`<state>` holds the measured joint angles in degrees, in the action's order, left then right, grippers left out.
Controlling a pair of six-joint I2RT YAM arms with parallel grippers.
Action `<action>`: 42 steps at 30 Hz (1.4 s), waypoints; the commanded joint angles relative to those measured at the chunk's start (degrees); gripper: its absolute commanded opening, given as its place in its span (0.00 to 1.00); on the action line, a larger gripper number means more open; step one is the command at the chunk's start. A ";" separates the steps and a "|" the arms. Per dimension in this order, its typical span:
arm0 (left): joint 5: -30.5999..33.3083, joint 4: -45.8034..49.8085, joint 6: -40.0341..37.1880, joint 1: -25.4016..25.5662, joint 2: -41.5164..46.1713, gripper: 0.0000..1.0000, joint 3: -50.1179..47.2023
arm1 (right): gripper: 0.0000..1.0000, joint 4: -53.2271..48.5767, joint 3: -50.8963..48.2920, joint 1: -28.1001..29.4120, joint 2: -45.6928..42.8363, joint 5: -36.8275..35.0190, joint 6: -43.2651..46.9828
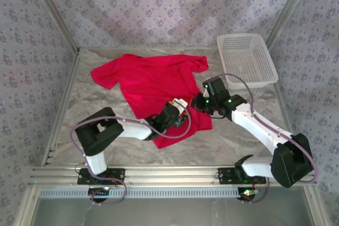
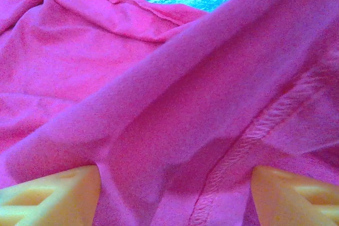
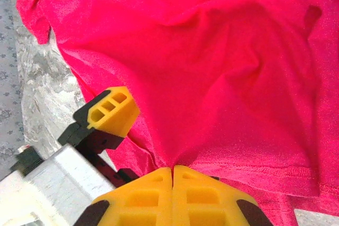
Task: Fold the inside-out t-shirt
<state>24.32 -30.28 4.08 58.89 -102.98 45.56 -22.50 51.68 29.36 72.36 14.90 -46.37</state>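
I will carry the t-shirt's stitched hem, pinched in my right gripper, outward toward the sleeve by the basket and release it, since the t-shirt's body lies outward.
The inside-out t-shirt (image 1: 153, 80) is bright red and lies crumpled on the marbled table, one sleeve pointing far left. My left gripper (image 1: 183, 104) hovers at the shirt's near right part. It is open, with its yellow fingers (image 2: 53, 194) wide apart and a seamed fold of the t-shirt (image 2: 175, 104) lying loose between them. My right gripper (image 1: 199, 101) is just to the right of it, shut on a pinch of the t-shirt (image 3: 212, 67) cloth, which rises in a peak from the right gripper (image 3: 172, 170). The left gripper's yellow fingertip (image 3: 111, 109) shows close beside that pinch.
A white mesh basket (image 1: 241, 36) stands at the table's far right corner. Patterned walls and metal frame rails close in the table on three sides. Bare marbled tabletop (image 1: 238, 141) lies near the front, between the arms' bases.
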 commanded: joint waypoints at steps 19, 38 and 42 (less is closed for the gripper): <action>-25.86 37.99 9.40 -7.38 15.12 0.00 14.00 | 0.00 -1.88 12.02 -4.09 10.40 -14.72 14.33; -51.16 52.39 28.60 -17.58 1.73 0.00 35.53 | 0.09 5.59 -6.64 -5.04 1.12 -1.98 7.11; -50.89 54.11 29.44 -17.72 2.14 0.00 37.59 | 0.00 15.90 -11.68 3.91 4.83 -4.50 2.07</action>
<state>-24.93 21.32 31.75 41.25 -101.38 80.66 -16.08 42.13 29.69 74.13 10.07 -39.44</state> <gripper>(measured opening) 0.048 0.070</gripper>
